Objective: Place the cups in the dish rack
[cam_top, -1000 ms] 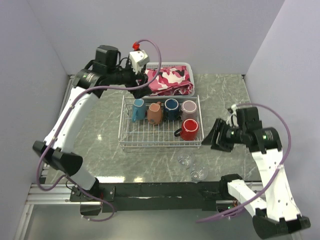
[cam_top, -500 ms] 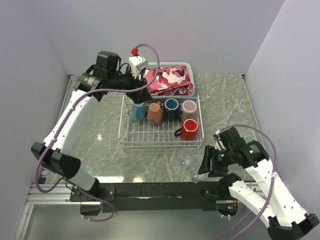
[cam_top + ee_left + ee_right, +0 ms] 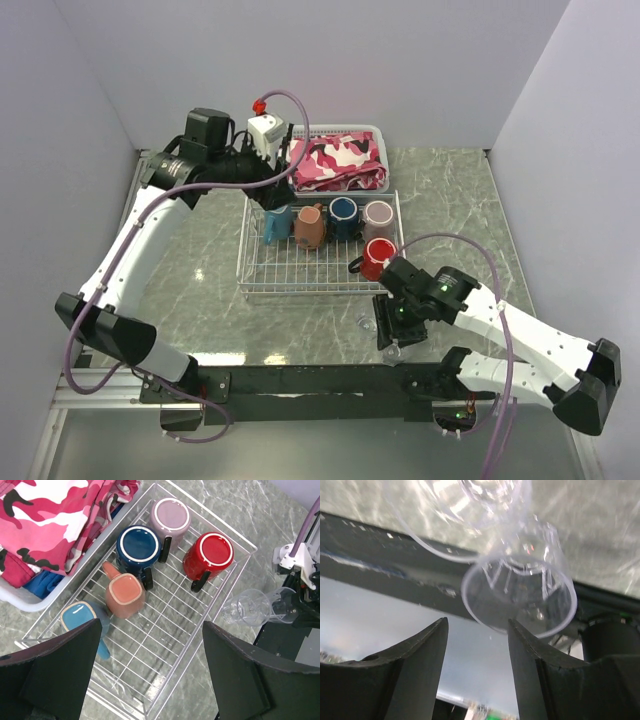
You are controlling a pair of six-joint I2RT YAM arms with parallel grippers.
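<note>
My right gripper moves down onto the side rim of the nearer clear glass (image 3: 384, 357) (image 3: 464, 591) next, one finger inside the glass's opening, since that rim lies below the open fingers.
The white wire dish rack (image 3: 262, 270) holds several mugs: teal (image 3: 278, 222), terracotta (image 3: 310, 226), navy (image 3: 343, 214), mauve (image 3: 378, 213) and red (image 3: 380, 258). In the left wrist view they show as teal (image 3: 79, 617), terracotta (image 3: 125, 593), navy (image 3: 138, 545), mauve (image 3: 171, 515) and red (image 3: 209, 555). My left gripper (image 3: 152, 680) hangs open above the rack's left end (image 3: 275, 192), with nothing in it. Two clear glasses (image 3: 520, 595) (image 3: 465, 510) stand upright at the table's near edge. My right gripper (image 3: 477, 626) is open, its tips just short of the nearer glass's mouth.
A white slotted basket (image 3: 374, 131) with pink camouflage cloth (image 3: 335, 160) stands behind the rack. The black frame rail (image 3: 300, 380) runs along the near edge right beside the glasses (image 3: 248, 607). Grey walls close in on the left, back and right.
My right arm has swung from the right side of the table down and left over the two glasses. My left arm has moved slightly down and to the front above the rack.
</note>
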